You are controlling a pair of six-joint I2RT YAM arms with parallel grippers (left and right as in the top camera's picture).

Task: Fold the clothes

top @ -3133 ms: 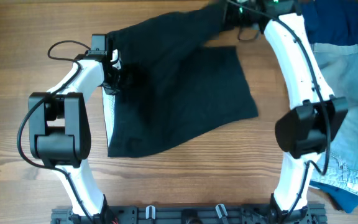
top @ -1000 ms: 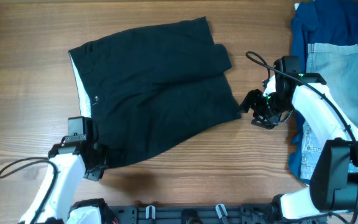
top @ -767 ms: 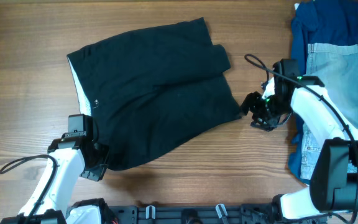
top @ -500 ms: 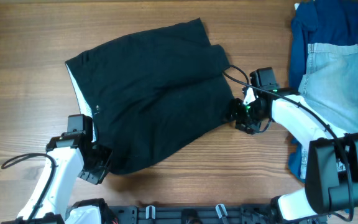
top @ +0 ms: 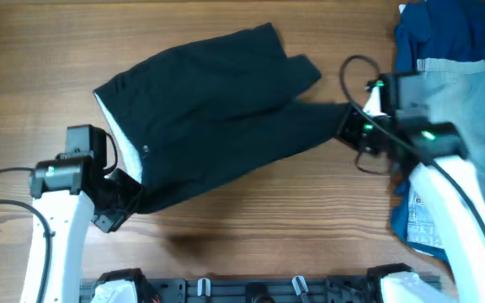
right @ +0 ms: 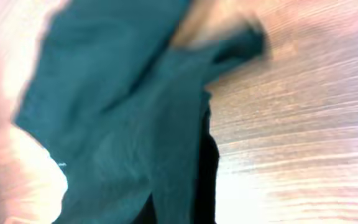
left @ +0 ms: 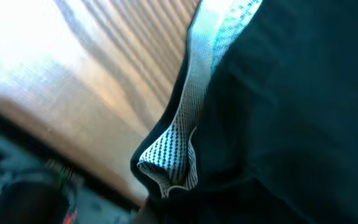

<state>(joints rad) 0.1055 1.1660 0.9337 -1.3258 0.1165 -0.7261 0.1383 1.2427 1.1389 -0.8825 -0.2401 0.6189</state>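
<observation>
The left gripper carries its corner of the shorts outward along the mesh-lined edge onto the shorts' far corner (top: pixel 99 92) next, as both near corners of the shorts are held.
A pair of black shorts (top: pixel 217 118) lies spread across the middle of the wooden table, its white mesh lining showing at the left edge. My left gripper (top: pixel 116 206) is shut on the shorts' lower left corner; the left wrist view shows black cloth (left: pixel 291 93) and mesh lining (left: pixel 173 155) bunched at the jaws. My right gripper (top: pixel 348 128) is shut on the shorts' right hem, which is pulled taut toward it. The right wrist view shows the cloth (right: pixel 135 124) running down into the jaws, with the fingertips hidden by it.
A pile of blue denim clothes (top: pixel 461 84) covers the right edge of the table, close behind my right arm. A black rail (top: pixel 251 290) runs along the front edge. Bare wood (top: pixel 23 67) shows left of the shorts.
My right gripper moved left to the shorts' right hem, closed on it and drew it to the right. My left gripper rose with the lower left corner, and the shorts stretched between them.
</observation>
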